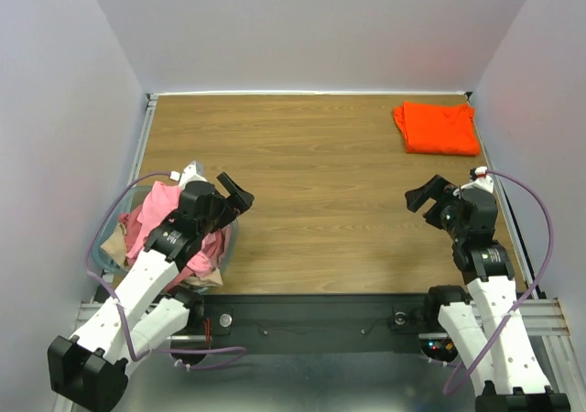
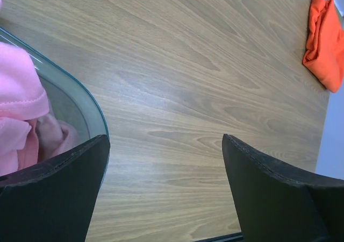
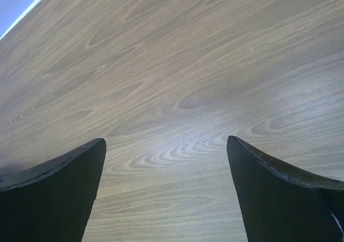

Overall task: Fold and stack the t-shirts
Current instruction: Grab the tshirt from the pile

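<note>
My left gripper swings over the light pink t-shirt's far folds next and goes down. These folds top the heap, below my left gripper and to its left in the top view.
A folded bright orange t-shirt [image 1: 438, 127] lies at the table's far right; it also shows in the left wrist view [image 2: 325, 43]. Pink [image 1: 157, 220] and tan [image 1: 117, 243] t-shirts are heaped in a clear bluish tub [image 1: 226, 238] at the near left; pink fabric shows behind the tub wall in the left wrist view [image 2: 19, 105]. My left gripper [image 1: 235, 193] is open and empty above the tub's right edge [image 2: 164, 145]. My right gripper [image 1: 428, 195] is open and empty above bare wood at the right [image 3: 166, 145].
The wooden table [image 1: 311, 192] has white walls on three sides. A metal rail with cables runs along the near edge [image 1: 320, 320]. A purple cable loops beside each arm.
</note>
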You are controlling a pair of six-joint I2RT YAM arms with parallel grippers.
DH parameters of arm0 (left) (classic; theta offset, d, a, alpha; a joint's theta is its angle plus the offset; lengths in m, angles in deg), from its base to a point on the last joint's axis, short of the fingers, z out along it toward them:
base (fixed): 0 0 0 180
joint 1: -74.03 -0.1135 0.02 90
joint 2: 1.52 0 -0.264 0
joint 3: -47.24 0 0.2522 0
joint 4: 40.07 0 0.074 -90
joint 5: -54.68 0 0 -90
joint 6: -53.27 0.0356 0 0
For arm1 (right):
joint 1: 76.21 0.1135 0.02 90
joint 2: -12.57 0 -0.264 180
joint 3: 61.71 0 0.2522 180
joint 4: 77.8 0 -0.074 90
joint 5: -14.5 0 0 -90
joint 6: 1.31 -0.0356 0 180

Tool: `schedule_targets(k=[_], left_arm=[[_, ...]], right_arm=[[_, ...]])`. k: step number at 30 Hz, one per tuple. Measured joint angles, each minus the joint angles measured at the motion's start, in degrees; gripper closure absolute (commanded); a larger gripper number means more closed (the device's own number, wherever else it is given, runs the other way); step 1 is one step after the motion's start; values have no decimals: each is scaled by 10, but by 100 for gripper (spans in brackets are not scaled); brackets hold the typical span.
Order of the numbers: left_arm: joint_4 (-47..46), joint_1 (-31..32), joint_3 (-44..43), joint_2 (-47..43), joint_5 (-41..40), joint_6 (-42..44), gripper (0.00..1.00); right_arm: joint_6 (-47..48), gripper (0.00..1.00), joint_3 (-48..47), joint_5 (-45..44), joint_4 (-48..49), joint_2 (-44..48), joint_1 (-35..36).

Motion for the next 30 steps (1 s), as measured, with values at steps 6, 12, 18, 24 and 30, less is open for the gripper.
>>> schedule_targets(k=[6, 12, 18, 24, 30], left_arm=[[36, 0, -69, 57, -31, 20, 2], [113, -7, -207, 125, -150, 17, 2], [193, -65, -242, 171, -237, -4, 2], [214, -143, -209, 176, -245, -16, 2], [223, -169, -160, 177, -246, -43, 6]], right_arm=[[1, 0, -3, 1, -2, -10, 0], [6, 0, -7, 11, -2, -34, 0], [15, 0, -7, 13, -2, -66, 0], [21, 0, -7, 17, -2, -101, 0], [22, 0, -7, 18, -2, -104, 0]])
